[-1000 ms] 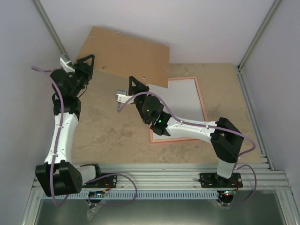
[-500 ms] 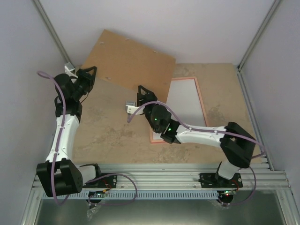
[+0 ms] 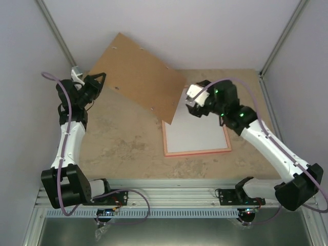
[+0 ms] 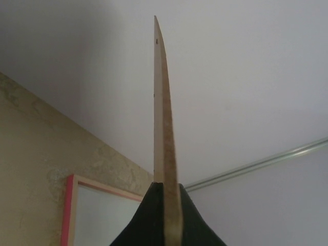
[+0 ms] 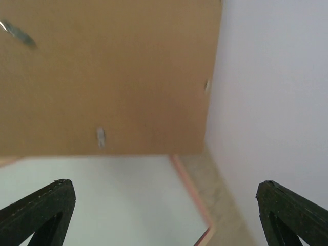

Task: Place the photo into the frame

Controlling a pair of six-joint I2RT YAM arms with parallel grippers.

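The white sheet (image 3: 197, 133) lies mostly bare, so I will next swing my left gripper down and to the right in the top view and let go of the brown board (image 3: 138, 72) over it.
The thin pink frame (image 3: 197, 152) lies flat on the table at centre right. A plain white sheet (image 3: 197, 133) fills it; it looks like the photo with its white back up, and no picture side shows. The brown backing board (image 3: 138, 72) hangs tilted above the table, its near corner over the frame's far left corner. My left gripper (image 3: 98, 82) is shut on the board's left corner; in the left wrist view the board's edge (image 4: 163, 128) rises from between the fingers (image 4: 146, 220). My right gripper (image 3: 197, 100) hovers open over the frame's far end, holding nothing.
In the right wrist view the board (image 5: 107, 77) with small metal tabs hangs over the white sheet (image 5: 102, 200) and the frame's rail (image 5: 189, 189). White enclosure walls stand close behind and on both sides. A metal rail runs along the near edge.
My right gripper let go of the board, opened wide and swung right to above the frame. My left gripper shut on the board's corner. The board turned, covering more of the frame's far left corner.
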